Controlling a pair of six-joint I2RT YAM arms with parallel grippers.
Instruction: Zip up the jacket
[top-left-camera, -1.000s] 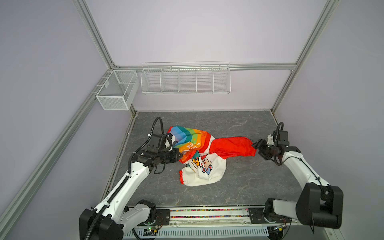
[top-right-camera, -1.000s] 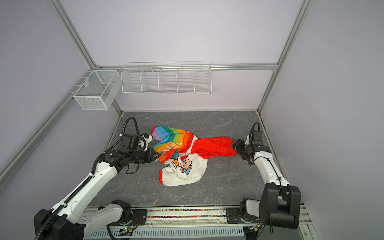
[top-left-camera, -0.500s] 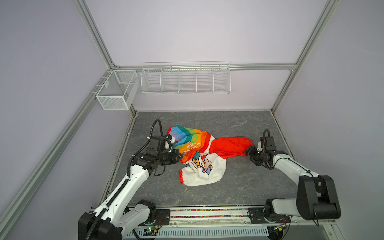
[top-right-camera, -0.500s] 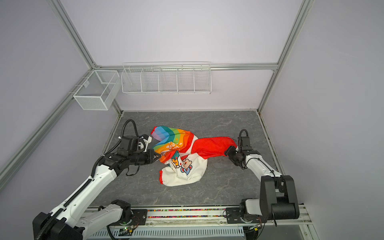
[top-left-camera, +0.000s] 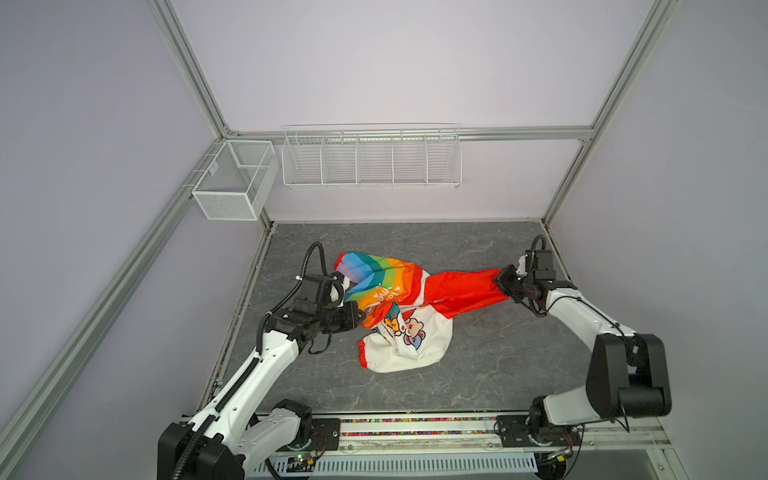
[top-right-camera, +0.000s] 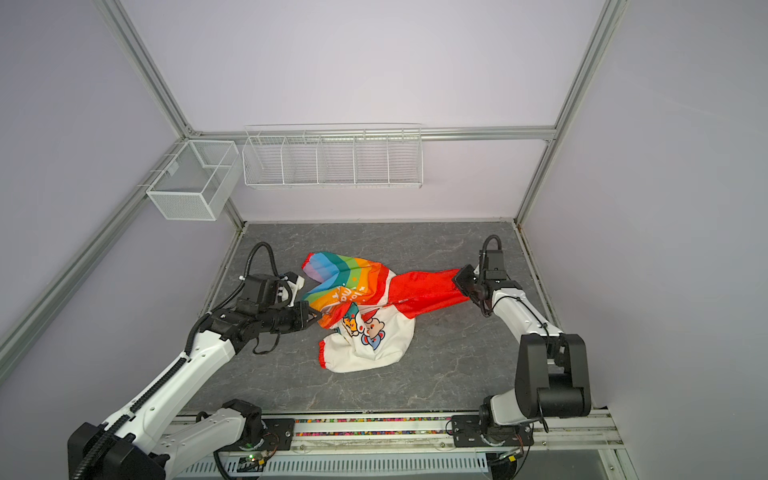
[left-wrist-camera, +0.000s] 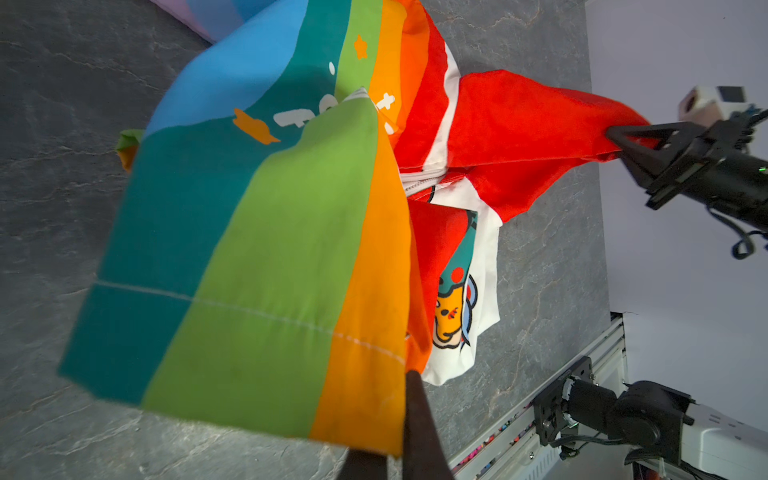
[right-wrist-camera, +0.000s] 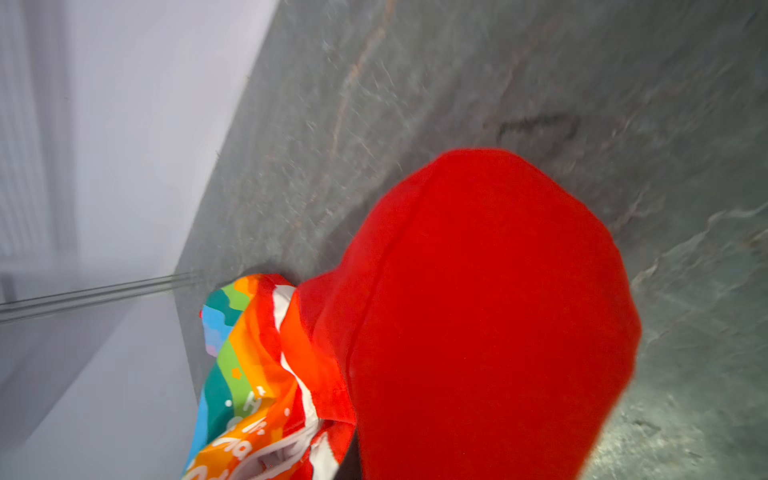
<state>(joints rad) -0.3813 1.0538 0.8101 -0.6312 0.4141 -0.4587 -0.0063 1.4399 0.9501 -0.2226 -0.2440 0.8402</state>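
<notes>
Next, my right gripper moves slightly outward and toward the side behind it, then lets go of the hood's tip, as the jacket lies crumpled between both grippers.
The jacket lies crumpled mid-table in both top views, rainbow half at the left, white cartoon half at the front, red hood stretched to the right. My left gripper is shut on the rainbow half's hem; its dark fingers pinch the orange edge. My right gripper is shut on the hood's tip, also shown in the left wrist view. The hood fills the right wrist view and hides those jaws. A stretch of white zipper shows between hood and white half.
A white wire rack hangs on the back wall and a mesh basket on the left wall. The arms' base rail runs along the front edge. The right wall stands close behind my right gripper.
My right gripper came in to the hood's tip, shut on it and drew it up and to the right, stretching the hood. My left gripper kept its hold and barely moved.
</notes>
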